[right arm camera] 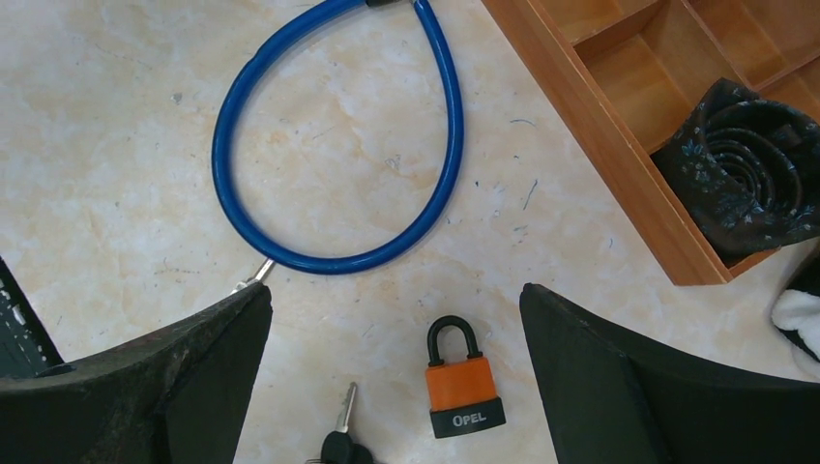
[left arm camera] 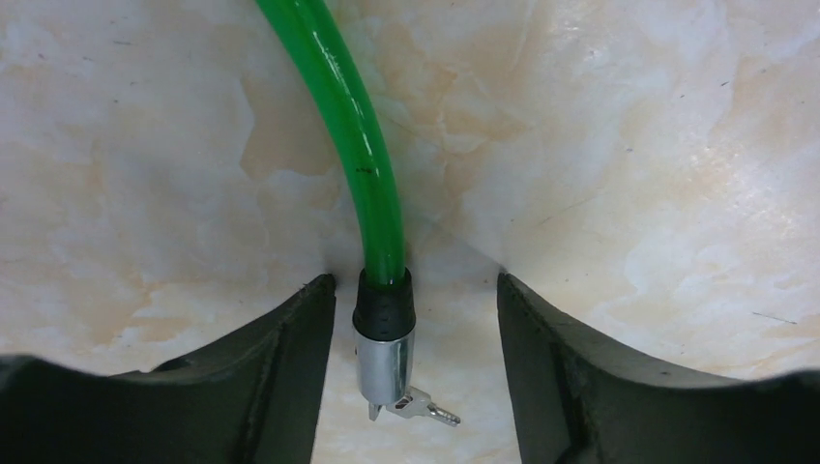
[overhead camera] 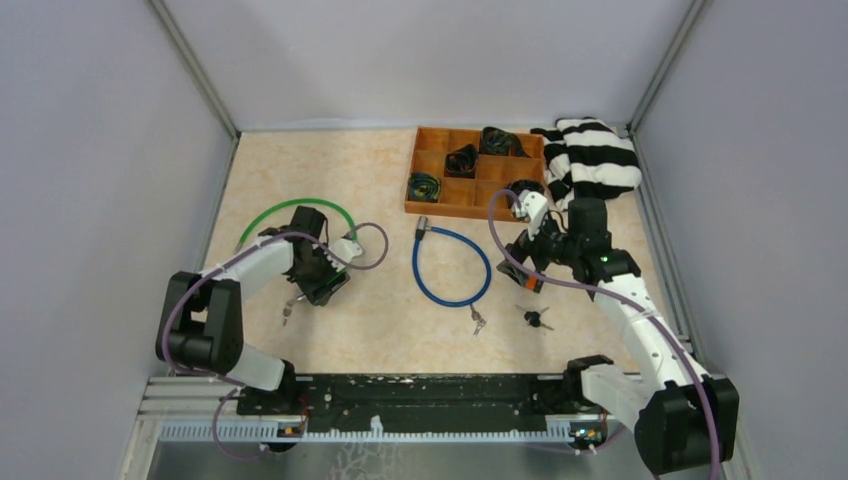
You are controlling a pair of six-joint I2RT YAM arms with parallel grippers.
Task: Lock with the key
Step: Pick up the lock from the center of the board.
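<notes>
My right gripper should go left in the top view and down onto the green cable's uncovered far arc, below it on that side.
A green cable lock [left arm camera: 358,145] lies on the table, and its silver barrel end [left arm camera: 385,358] has a small key [left arm camera: 425,411] in it. My left gripper [left arm camera: 416,290] is open, one finger on each side of that barrel, with gaps on both sides. In the top view the left gripper [overhead camera: 322,275] sits over the green cable [overhead camera: 290,207]. My right gripper [right arm camera: 396,300] hangs open above an orange padlock [right arm camera: 464,387] with its shackle shut and a black-headed key [right arm camera: 343,425] beside it. It holds nothing.
A blue cable lock [overhead camera: 450,265] with its own key [overhead camera: 477,320] lies mid-table. At the back stands a wooden divided tray [overhead camera: 455,211] holding rolled dark items, with a striped cloth [overhead camera: 595,160] to its right. Grey walls enclose the table.
</notes>
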